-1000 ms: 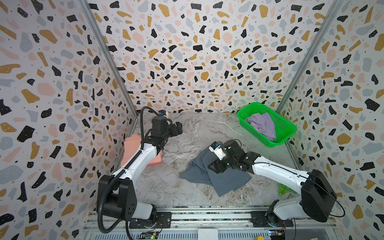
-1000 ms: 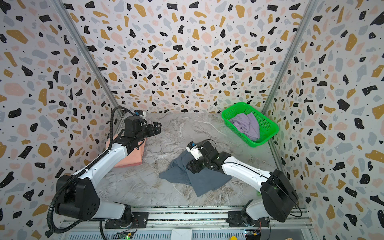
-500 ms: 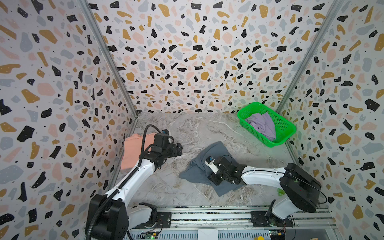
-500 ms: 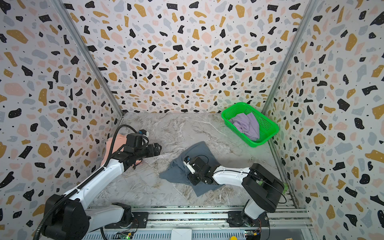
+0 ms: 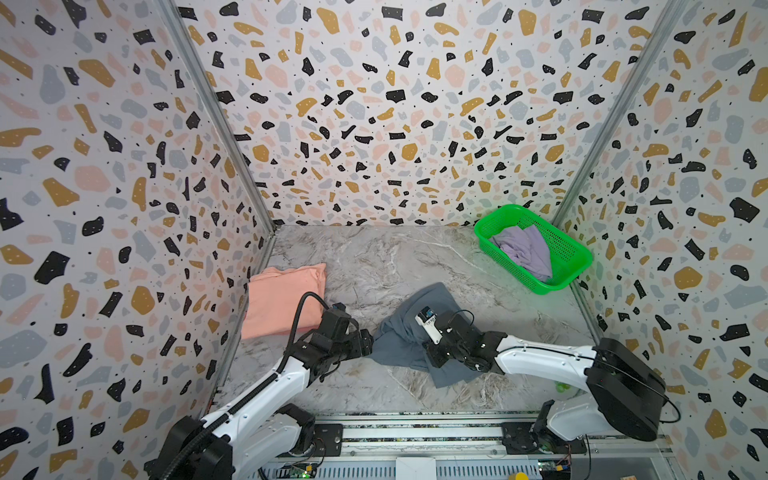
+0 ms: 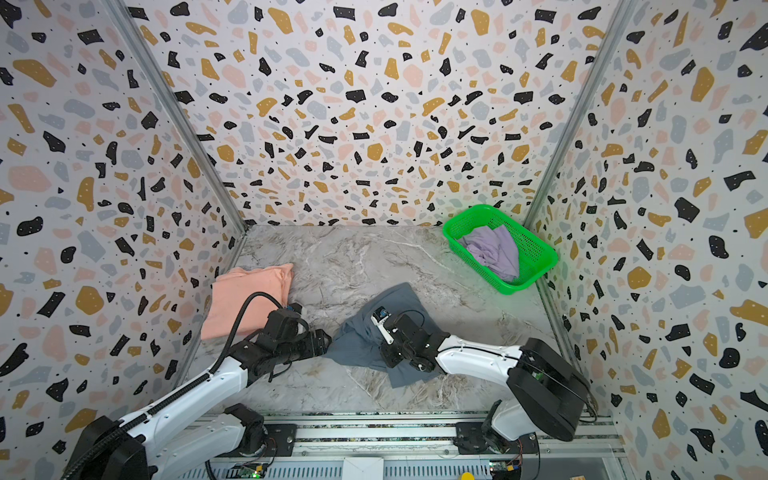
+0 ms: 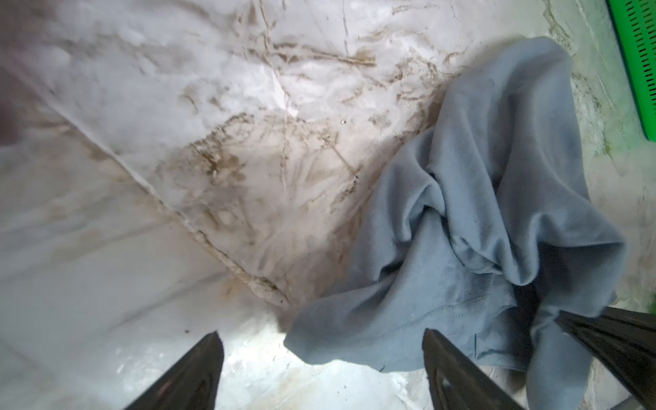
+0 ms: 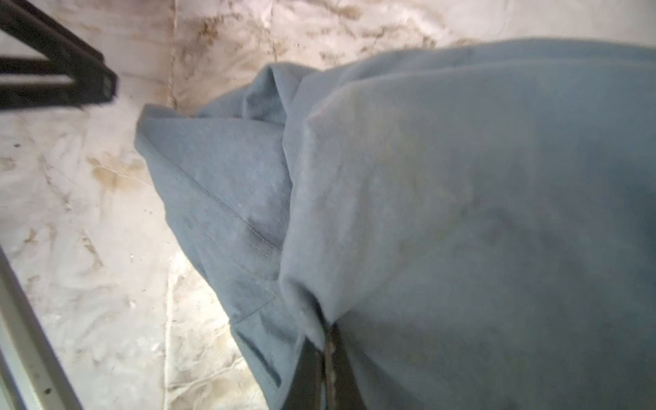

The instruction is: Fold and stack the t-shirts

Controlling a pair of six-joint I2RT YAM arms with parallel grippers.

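The grey t-shirt is crumpled, so my right gripper will next lift it well up and a little outward, and let go of it high above the marble.
The slate-grey t-shirt [image 5: 397,340] [image 6: 357,345] lies crumpled on the marble table, front centre. My right gripper [image 5: 434,358] [image 6: 390,359] [image 8: 326,342] is shut on a fold of the grey t-shirt [image 8: 443,198] near its front edge. My left gripper [image 5: 368,343] [image 6: 326,343] [image 7: 321,337] stands open and low at the shirt's left corner. That corner [image 7: 372,333] lies just ahead of and between its fingers. The salmon-pink t-shirt [image 5: 278,299] [image 6: 243,297] lies folded at the left wall. The pale lilac t-shirt [image 5: 525,249] [image 6: 494,249] sits bunched in the basket.
The green mesh basket [image 5: 571,255] [image 6: 536,249] [image 7: 639,53] stands at the back right corner. Patterned walls close the left, back and right. A metal rail [image 5: 415,432] runs along the front edge. Bare marble [image 5: 374,257] shows between pink shirt and basket.
My left arm has swung from beside the pink shirt down to the grey shirt's left corner. My right gripper moved towards the front over the grey shirt and closed on its cloth.
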